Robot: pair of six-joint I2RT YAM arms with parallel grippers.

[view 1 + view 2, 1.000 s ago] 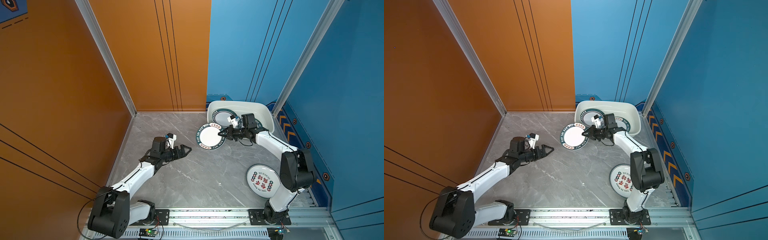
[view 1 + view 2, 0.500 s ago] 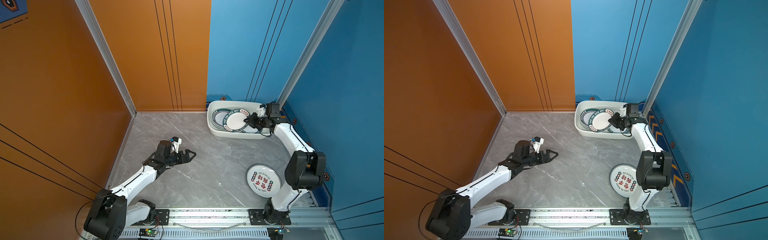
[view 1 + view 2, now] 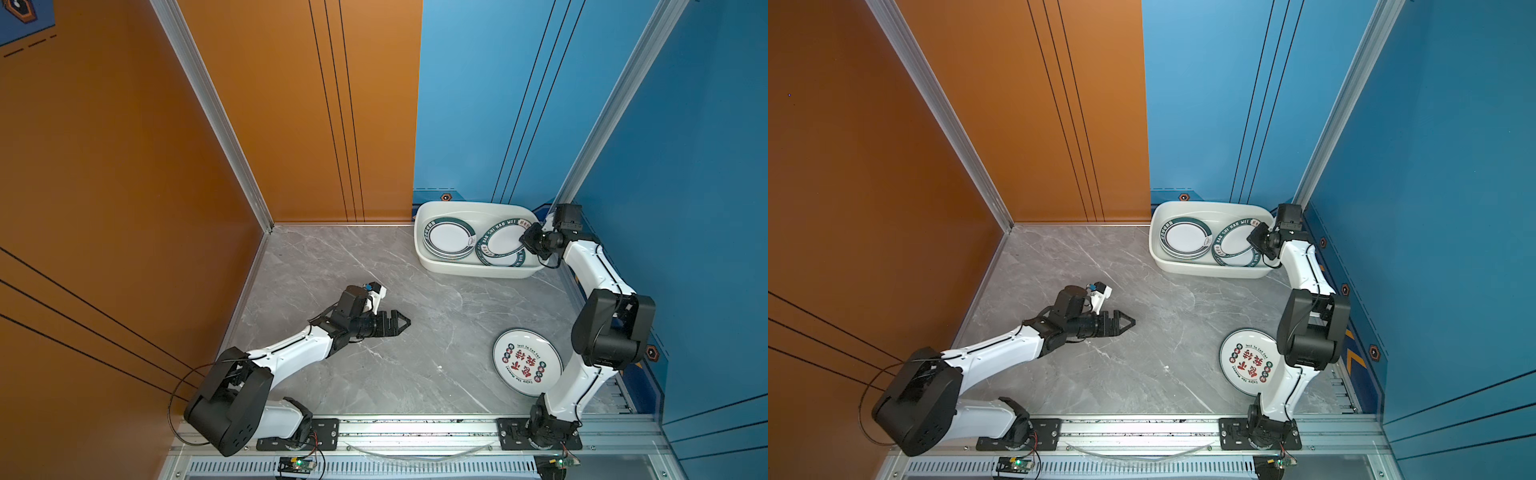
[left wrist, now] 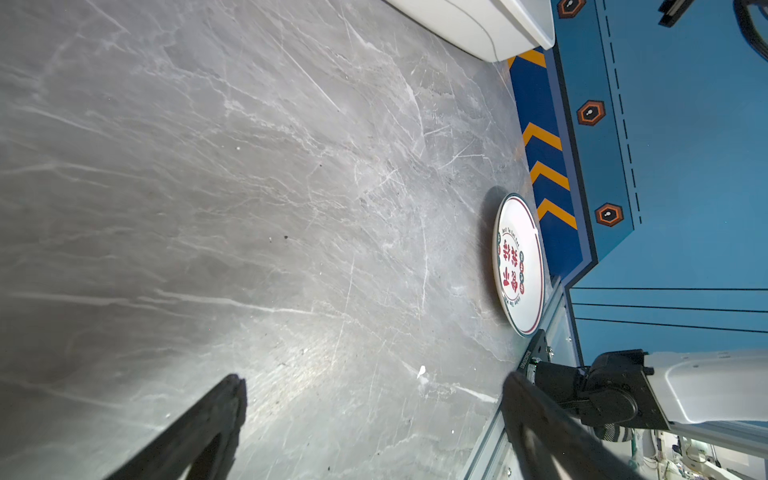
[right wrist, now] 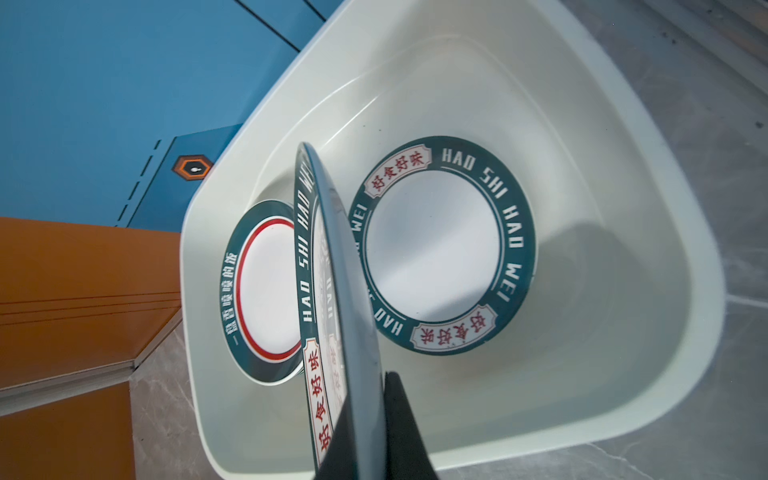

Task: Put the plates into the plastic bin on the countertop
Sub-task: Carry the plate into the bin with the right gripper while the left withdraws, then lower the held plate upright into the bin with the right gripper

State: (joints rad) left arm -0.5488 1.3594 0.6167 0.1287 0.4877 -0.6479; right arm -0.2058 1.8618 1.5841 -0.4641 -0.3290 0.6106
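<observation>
My right gripper holds the tilted green-rimmed plate above the flat lettered plate (image 3: 502,260) (image 5: 432,249) inside the bin. Next I need to lower it onto that plate and let go of the green-rimmed plate's rim.
The white plastic bin (image 3: 478,271) (image 3: 1208,270) (image 5: 623,208) stands at the back right of the grey countertop (image 3: 415,365). My right gripper (image 3: 524,240) (image 3: 1255,237) (image 5: 365,419) is shut on the rim of a green-rimmed plate (image 3: 500,242) (image 5: 332,257), held tilted inside the bin's right half over a flat lettered plate (image 5: 432,249). A stack of plates (image 3: 449,239) (image 5: 266,286) fills the bin's left half. One plate with red characters (image 3: 527,361) (image 3: 1252,361) (image 4: 517,264) lies on the countertop near the right arm's base. My left gripper (image 3: 401,322) (image 3: 1127,322) (image 4: 374,382) hangs open and empty over mid-counter.
A silver aluminium rail (image 3: 415,428) carrying both arm bases runs along the front edge. Orange walls close the left and the back's left half, blue walls the back's right half and the right. The right arm's black elbow (image 3: 611,332) hangs beside the lone plate.
My right gripper carried the green-rimmed plate from in front of the bin's left end across into its right half. The left arm swung toward the front and centre, still open.
</observation>
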